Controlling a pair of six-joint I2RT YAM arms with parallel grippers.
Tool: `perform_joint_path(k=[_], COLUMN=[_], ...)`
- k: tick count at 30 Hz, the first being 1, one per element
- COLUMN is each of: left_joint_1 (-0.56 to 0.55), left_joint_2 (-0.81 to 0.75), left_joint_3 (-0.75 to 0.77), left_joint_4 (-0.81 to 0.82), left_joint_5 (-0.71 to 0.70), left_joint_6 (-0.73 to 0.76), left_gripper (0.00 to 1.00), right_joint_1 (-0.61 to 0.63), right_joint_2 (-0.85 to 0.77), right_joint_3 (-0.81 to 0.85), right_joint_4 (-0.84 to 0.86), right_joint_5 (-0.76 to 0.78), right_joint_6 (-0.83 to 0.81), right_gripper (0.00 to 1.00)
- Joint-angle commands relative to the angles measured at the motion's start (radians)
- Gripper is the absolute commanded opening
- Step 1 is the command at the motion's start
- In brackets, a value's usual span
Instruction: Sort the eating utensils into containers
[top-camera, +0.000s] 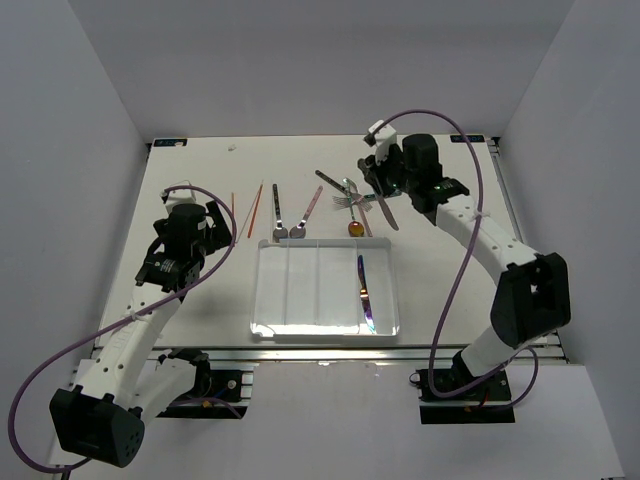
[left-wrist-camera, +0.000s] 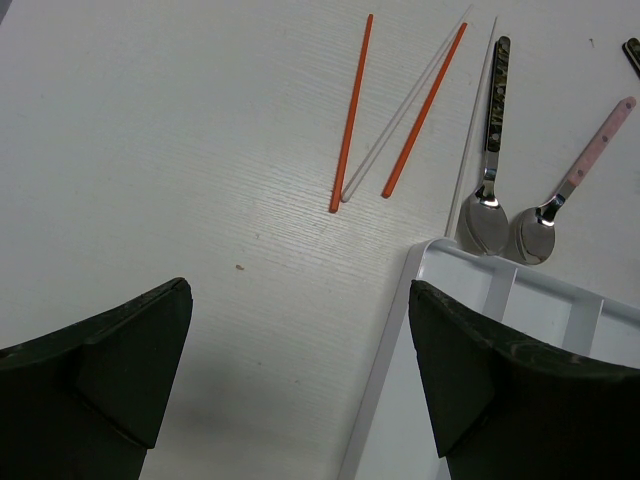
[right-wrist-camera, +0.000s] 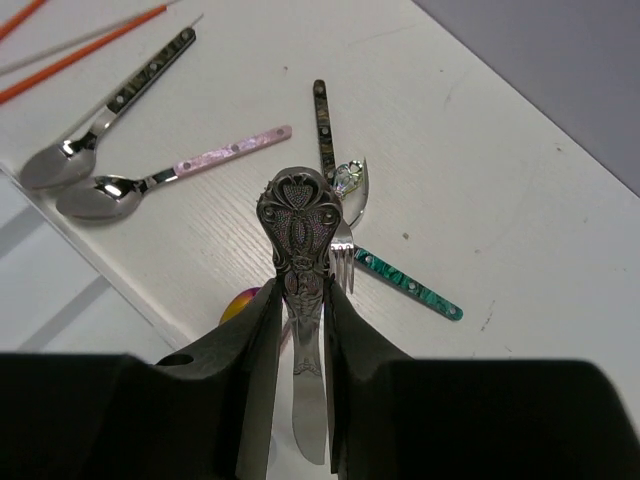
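My right gripper draws back next, lowers the ornate knife into the section of the tray already holding a knife (top-camera: 379, 288) and releases. That section lies back from and below my right gripper.
My right gripper (right-wrist-camera: 302, 300) is shut on an ornate silver knife (right-wrist-camera: 300, 250), handle up and blade down between the fingers; it hangs above the table behind the tray (top-camera: 378, 188). Beneath it lie a teal-handled fork (right-wrist-camera: 405, 283), a dark-handled piece (right-wrist-camera: 322, 125) and an iridescent spoon bowl (right-wrist-camera: 238, 303). The white tray (top-camera: 262, 290) holds an iridescent-handled knife (top-camera: 365, 295) in its rightmost compartment. My left gripper (left-wrist-camera: 300, 330) stands open over the tray's far left corner (left-wrist-camera: 420, 260). Two red-orange chopsticks (left-wrist-camera: 352, 110) (left-wrist-camera: 425, 110) and two spoons (left-wrist-camera: 490, 150) (left-wrist-camera: 580, 170) lie beyond it.
A thin white stick (left-wrist-camera: 400, 115) lies between the chopsticks and another (left-wrist-camera: 470, 130) beside the dark-handled spoon. The pink-handled spoon (right-wrist-camera: 180, 170) rests with its bowl at the tray's far rim. White walls enclose the table on three sides.
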Motion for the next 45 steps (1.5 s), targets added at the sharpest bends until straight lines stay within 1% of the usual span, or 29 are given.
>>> perform_joint_path(k=[1,3,8,11,12,14,16,18,19,22,24,25,29,33,35,37,39,40,41,42,44,45], left_joint_1=[0.005,0.005,0.003,0.005,0.003,0.005,0.003,0.005,0.005,0.005,0.003,0.003,0.003,0.003,0.003,0.005,0.003,0.003,0.003,0.003,0.005,0.005], left_joint_2=[-0.014,-0.016,-0.022,-0.025,-0.027,-0.027,-0.024,-0.024,-0.027,-0.036,-0.034,-0.036,-0.027,-0.024,-0.025,-0.025,-0.021,-0.019,-0.017,-0.017,-0.017,-0.017], left_joint_3=[-0.006,-0.007,-0.007,-0.007,-0.006,-0.007,-0.006,-0.006,-0.006,-0.007,-0.007,-0.007,-0.007,-0.006,-0.007,-0.007,-0.006,-0.006,-0.006,-0.006,-0.003,-0.003], left_joint_4=[0.004,0.005,0.004,0.005,0.005,0.007,0.007,0.005,0.004,0.005,0.007,0.005,0.005,0.005,0.007,0.007,0.007,0.007,0.007,0.007,0.007,0.008], left_joint_5=[-0.006,-0.005,-0.006,-0.009,-0.008,-0.003,-0.002,0.0,0.0,-0.006,-0.006,-0.006,-0.002,-0.002,-0.003,-0.003,-0.005,-0.005,-0.005,-0.005,-0.006,-0.006], left_joint_6=[0.004,0.004,0.004,0.004,0.004,0.004,0.004,0.004,0.004,0.004,0.004,0.004,0.004,0.004,0.004,0.004,0.004,0.004,0.006,0.006,0.006,0.006], left_gripper=[0.98,0.98,0.98,0.98,0.98,0.98,0.98,0.98,0.98,0.98,0.98,0.98,0.98,0.98,0.98,0.98,0.98,0.98,0.98,0.98,0.98,0.98], right_joint_1=[-0.002,-0.002,-0.001,0.004,0.01,0.022,0.056,0.084,0.116,0.153,0.159,0.159,0.162,0.167,0.168,0.168,0.167,0.168,0.168,0.168,0.167,0.167], right_joint_2=[-0.118,-0.163,-0.224,-0.269,-0.296,-0.319,-0.345,-0.361,-0.364,-0.365,-0.381,-0.385,-0.396,-0.384,-0.39,-0.399,-0.416,-0.425,-0.428,-0.428,-0.422,-0.418], right_joint_3=[-0.011,-0.032,-0.081,-0.158,-0.211,-0.268,-0.35,-0.402,-0.413,-0.442,-0.466,-0.486,-0.522,-0.552,-0.566,-0.569,-0.563,-0.559,-0.551,-0.53,-0.5,-0.468], right_joint_4=[0.073,0.073,0.047,0.03,0.03,0.033,0.053,0.053,0.049,0.017,0.012,0.006,-0.039,-0.056,-0.054,-0.052,-0.049,-0.043,-0.042,-0.045,-0.054,-0.059], right_joint_5=[0.056,0.065,0.103,0.099,0.096,0.096,0.087,0.096,0.119,0.177,0.192,0.235,0.255,0.266,0.266,0.269,0.271,0.26,0.255,0.26,0.265,0.268], right_joint_6=[0.117,0.189,0.304,0.413,0.436,0.519,0.566,0.58,0.588,0.603,0.632,0.645,0.695,0.711,0.714,0.714,0.708,0.697,0.692,0.686,0.668,0.663], right_gripper=[0.0,0.0,0.0,0.0,0.0,0.0,0.0,0.0,0.0,0.0,0.0,0.0,0.0,0.0,0.08,0.21,0.29,0.42,0.49,0.7,0.88,0.89])
